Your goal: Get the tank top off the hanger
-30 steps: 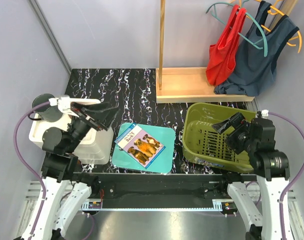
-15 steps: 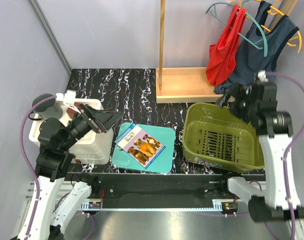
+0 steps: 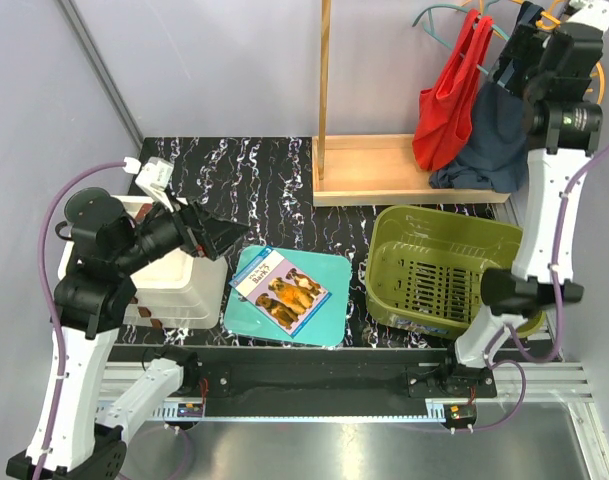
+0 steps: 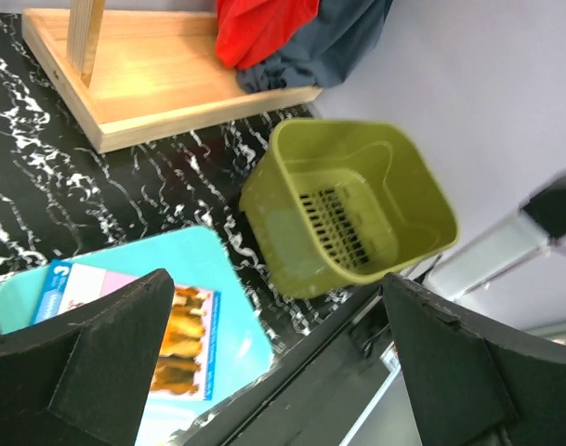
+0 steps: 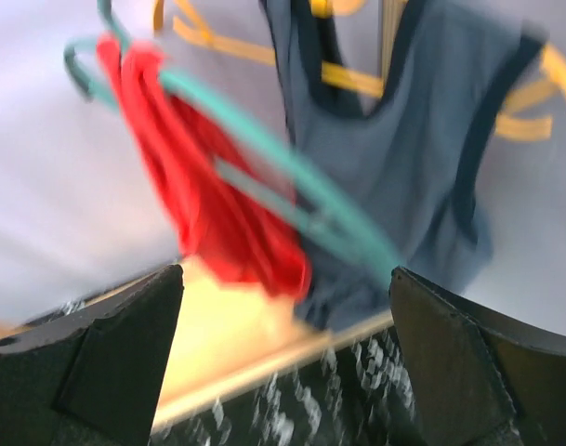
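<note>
I should move and turn my right gripper from the blue top onto the upper sloping arm of the teal hanger, by the arm's bare near end.
A red tank top [image 3: 446,100] hangs on a teal hanger [image 3: 436,14] at the back right. Beside it, a dark blue tank top [image 3: 494,135] hangs on an orange hanger [image 3: 557,14]. My right gripper [image 3: 516,48] is raised high, right in front of the blue top's upper part, open and holding nothing. Its wrist view is blurred and shows the red top [image 5: 217,209], the teal hanger [image 5: 296,200], the blue top [image 5: 403,167] and the orange hanger [image 5: 357,79] beyond the open right gripper [image 5: 284,279]. My left gripper [image 3: 221,238] hovers open over the table's left side, far from the tops.
A green basket [image 3: 439,270] sits below the clothes. A wooden base [image 3: 384,170] with a pole [image 3: 325,80] stands at the back. A teal board with a book [image 3: 284,290] lies in the middle, and a white bin [image 3: 174,290] at the left.
My right arm has swung up from over the green basket to the hanging tops. My left arm has risen, its gripper staying over the white bin's right edge. Both grippers stayed open.
</note>
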Tool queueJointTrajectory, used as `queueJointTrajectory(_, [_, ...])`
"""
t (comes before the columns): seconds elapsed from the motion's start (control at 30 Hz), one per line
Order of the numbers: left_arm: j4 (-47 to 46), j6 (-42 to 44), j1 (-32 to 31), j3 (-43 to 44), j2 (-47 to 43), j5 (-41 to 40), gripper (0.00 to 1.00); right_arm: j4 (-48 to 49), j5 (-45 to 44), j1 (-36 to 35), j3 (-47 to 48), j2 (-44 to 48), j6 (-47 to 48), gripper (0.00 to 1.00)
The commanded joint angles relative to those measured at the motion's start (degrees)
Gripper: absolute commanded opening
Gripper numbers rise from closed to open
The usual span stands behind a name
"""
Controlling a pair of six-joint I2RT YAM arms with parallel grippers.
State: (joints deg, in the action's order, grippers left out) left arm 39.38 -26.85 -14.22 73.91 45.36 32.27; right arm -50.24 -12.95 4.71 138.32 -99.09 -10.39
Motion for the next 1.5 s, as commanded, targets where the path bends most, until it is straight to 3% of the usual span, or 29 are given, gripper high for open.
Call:
queueJointTrajectory(0.0, [4.1, 8.6, 0.2, 3.0, 0.3, 2.2, 0.99, 5.4, -0.3, 3.2, 11.7, -10.4, 9.2, 1.00])
queueJointTrajectory(0.13, [4.3, 11.9, 0.1, 1.8, -1.0, 1.0, 0.99, 8.8, 10.6, 4.3, 18.8, -16.3, 12.6, 1.00])
queueJointTrajectory(0.33, [4.4, 13.1, 0.1, 1.8, -0.5, 1.0, 0.99, 11.8, 25.7, 4.3, 16.6, -18.9, 15.1, 0.96])
queueJointTrajectory(0.57, [4.4, 13.1, 0.1, 3.6, 2.3, 1.0, 0.99, 13.6, 30.5, 4.3, 9.1, -16.5, 12.5, 0.49])
queueJointTrajectory(0.7, [4.0, 11.8, 0.1, 3.7, 3.7, 2.0, 0.99, 14.8, 34.6, 4.3, 4.9, -14.1, 10.7, 0.46])
queueJointTrajectory(0.83, [3.2, 9.9, 0.0, 4.4, 4.6, 3.2, 0.99, 15.2, 40.1, 4.3, 2.7, -13.4, 6.4, 0.30])
queueJointTrajectory(0.9, [3.2, 9.3, 0.0, 4.8, 4.9, 3.0, 0.98, 15.4, 42.0, 4.2, 3.2, -13.2, 3.3, 0.28])
queueJointTrajectory(1.17, [2.8, 6.1, 0.0, 6.2, 5.8, 3.1, 0.98, 16.4, 40.2, 4.2, 4.2, -8.9, -6.0, 0.00])
queueJointTrajectory(1.47, [-2.7, -2.5, 0.1, 5.2, 7.4, 5.5, 0.96, 16.1, 35.2, 4.2, -0.5, -0.4, -10.8, 0.00])
